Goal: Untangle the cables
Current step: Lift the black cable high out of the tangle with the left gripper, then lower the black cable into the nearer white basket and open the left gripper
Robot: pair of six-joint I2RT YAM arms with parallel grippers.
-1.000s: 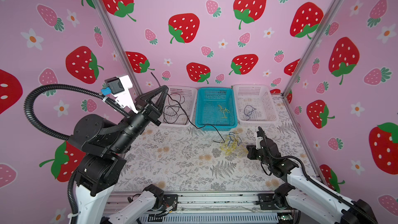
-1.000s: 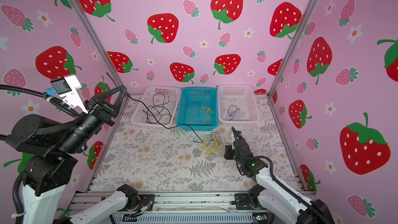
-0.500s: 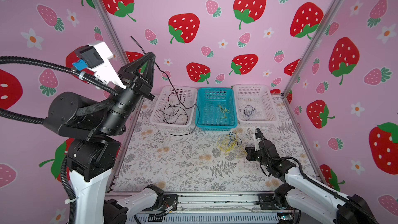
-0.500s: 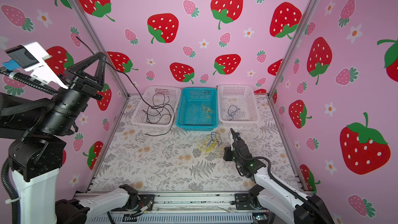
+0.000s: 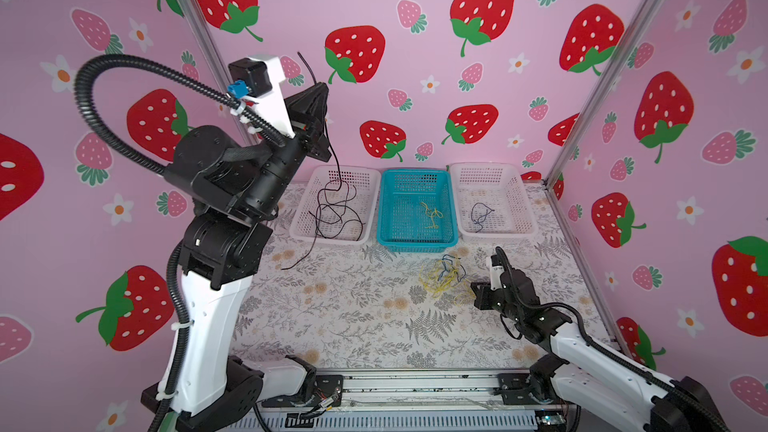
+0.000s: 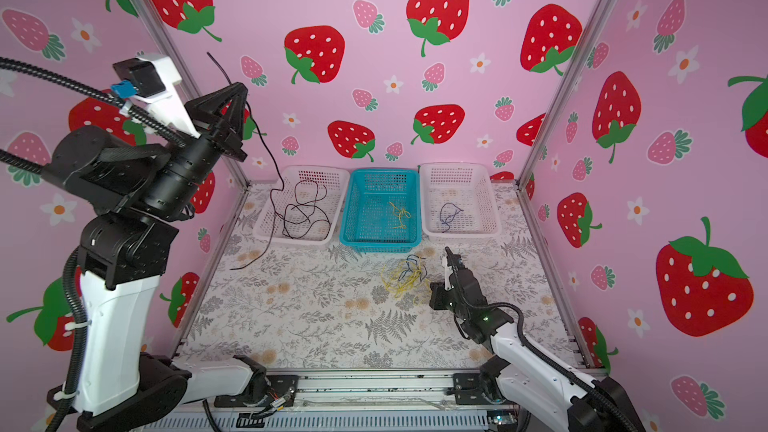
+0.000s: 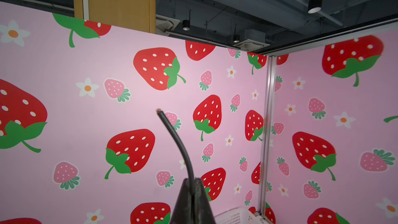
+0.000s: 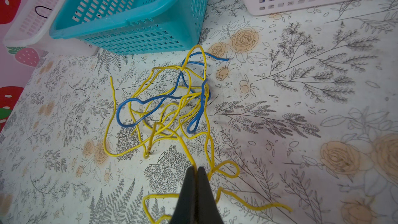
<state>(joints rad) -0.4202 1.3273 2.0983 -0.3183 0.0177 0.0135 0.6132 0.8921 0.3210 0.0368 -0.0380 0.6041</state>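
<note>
I will tip my left gripper down and lower it over the white basket below to release its black cable, because black cables are already in that basket.
My left gripper [image 5: 320,87] [image 6: 241,87] [image 7: 191,182] is raised high at the back left, shut on a black cable [image 7: 172,130]. That cable [image 5: 332,151] hangs down over the left white basket [image 5: 332,239], and its tail [image 5: 293,265] lies on the table. A tangle of yellow and blue cables [image 5: 442,278] [image 6: 405,276] [image 8: 172,104] lies in front of the teal basket [image 5: 415,245]. Low at the tangle's right edge, my right gripper [image 5: 476,295] [image 6: 434,297] [image 8: 196,169] is shut on a yellow cable [image 8: 189,154].
Loose black cables [image 5: 336,218] lie in the left white basket. The teal basket holds a yellow cable [image 5: 432,216], and the right white basket [image 5: 494,234] holds a dark blue one [image 5: 480,216]. Pink walls and metal corner posts close in the floral table [image 5: 353,317].
My left arm has lifted and swung toward the back wall, pulling the black cable's tail away from the tangle to in front of the left white basket. The right gripper has barely moved.
</note>
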